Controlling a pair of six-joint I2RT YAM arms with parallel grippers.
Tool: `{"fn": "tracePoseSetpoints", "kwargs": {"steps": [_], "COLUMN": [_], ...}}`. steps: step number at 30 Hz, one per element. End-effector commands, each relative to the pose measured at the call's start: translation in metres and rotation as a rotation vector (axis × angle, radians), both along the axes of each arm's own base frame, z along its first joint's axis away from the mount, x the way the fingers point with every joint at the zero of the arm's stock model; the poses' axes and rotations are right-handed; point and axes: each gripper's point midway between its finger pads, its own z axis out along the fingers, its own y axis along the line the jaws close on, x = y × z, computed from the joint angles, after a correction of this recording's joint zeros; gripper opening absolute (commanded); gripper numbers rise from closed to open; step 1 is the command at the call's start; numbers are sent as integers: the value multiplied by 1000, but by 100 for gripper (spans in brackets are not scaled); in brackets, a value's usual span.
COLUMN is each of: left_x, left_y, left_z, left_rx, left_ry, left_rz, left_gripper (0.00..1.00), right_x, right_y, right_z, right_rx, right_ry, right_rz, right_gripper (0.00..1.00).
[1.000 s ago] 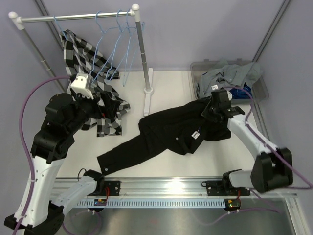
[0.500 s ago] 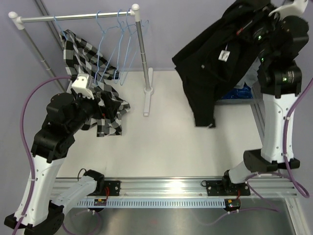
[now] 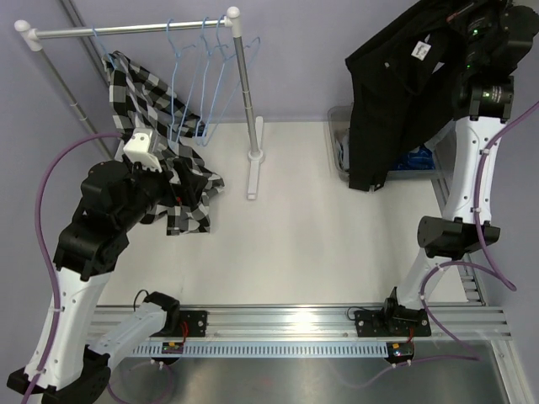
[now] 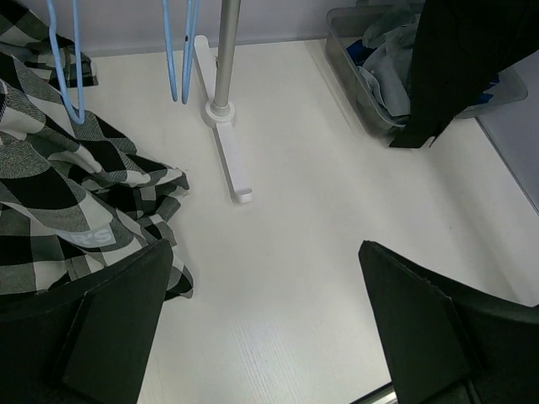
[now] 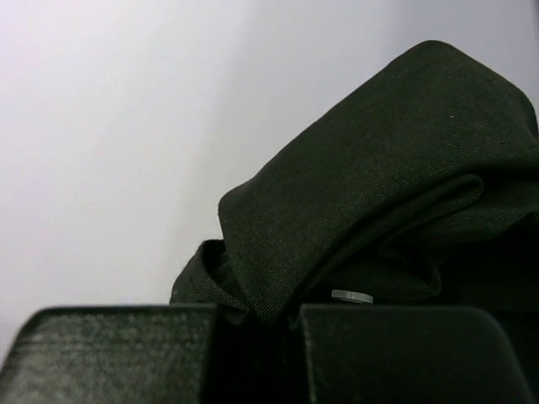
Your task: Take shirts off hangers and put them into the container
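The fold in my right gripper comes down next, over the clear container, because most of the black shirt still hangs above the container.
My right gripper is raised high at the upper right and shut on a fold of the black shirt. That shirt hangs down in front of the clear container, its lower end near the tub's front edge. Inside the container lie a grey shirt and some blue fabric. The black-and-white check shirt hangs from a light-blue hanger and spills onto the table. My left gripper is open above bare table, just right of the check shirt.
Several bare light-blue hangers hang on the silver rail. The rail's post and white foot stand mid-table. The arms' aluminium mounting rail runs along the near edge.
The right arm lifted the black shirt off the table, high up, then carried it rightward over the container. The left arm and the check shirt stayed still.
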Motion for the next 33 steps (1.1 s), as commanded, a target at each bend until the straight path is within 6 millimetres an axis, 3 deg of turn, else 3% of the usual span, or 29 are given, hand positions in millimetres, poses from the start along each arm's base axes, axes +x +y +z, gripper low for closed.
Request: {"fn": "tracePoseSetpoints", "kwargs": {"steps": [1, 3, 5, 6, 7, 8, 9, 10, 12, 13, 15, 16, 18, 21, 25, 26, 27, 32, 33], "left_x": [0, 1, 2, 2, 3, 4, 5, 5, 6, 6, 5, 5, 5, 4, 4, 4, 4, 3, 3], "left_y": [-2, -4, -5, -6, -7, -8, -9, -9, -9, -9, -9, -9, -9, -9, -9, -9, -9, -6, -6], "left_z": [2, 1, 0, -1, -2, -3, -3, -4, -3, -3, -3, -6, -6, -9, -13, -14, -15, -16, -16], "left_rx": [-18, -23, -27, -30, -30, -31, -30, -30, -31, -33, -34, -32, -33, -33, -34, -34, -34, -32, -31], "left_ry": [-8, -1, 8, 13, 18, 23, 26, 28, 27, 28, 28, 36, 36, 40, 52, 54, 55, 56, 57], "left_rz": [-8, -11, -12, -17, -18, -22, -23, -23, -23, -22, -22, -23, -23, -22, -21, -19, -19, -5, -2], "left_gripper": [99, 99, 99, 99, 99, 99, 99, 99, 99, 99, 99, 99, 99, 99, 99, 99, 99, 99, 99], "right_x": [-14, 0, 15, 12, 27, 32, 27, 39, 47, 53, 61, 63, 65, 70, 79, 76, 79, 68, 72], "right_y": [-29, -46, -47, -44, -46, -48, -48, -52, -53, -54, -51, -49, -44, -40, -30, -26, -25, -21, -19], "right_z": [37, 16, -12, -15, -51, -69, -73, -111, -144, -178, -213, -246, -275, -339, -401, -433, -434, -491, -500], "right_rx": [6, 10, 5, -6, 10, 19, 23, 41, 50, 68, 94, 123, 170, 242, 290, 327, 344, 433, 431], "right_ry": [-169, -104, -27, -21, 57, 90, 85, 147, 209, 279, 345, 407, 460, 611, 835, 932, 948, 1133, 1160], "right_rz": [-40, -60, -34, -28, -20, -19, -24, -31, -28, -21, 7, 15, 42, 47, 41, 37, 37, -16, -21], "right_gripper": [0, 0, 0, 0, 0, 0, 0, 0, 0, 0, 0, 0, 0, 0, 0, 0, 0, 1, 6]}}
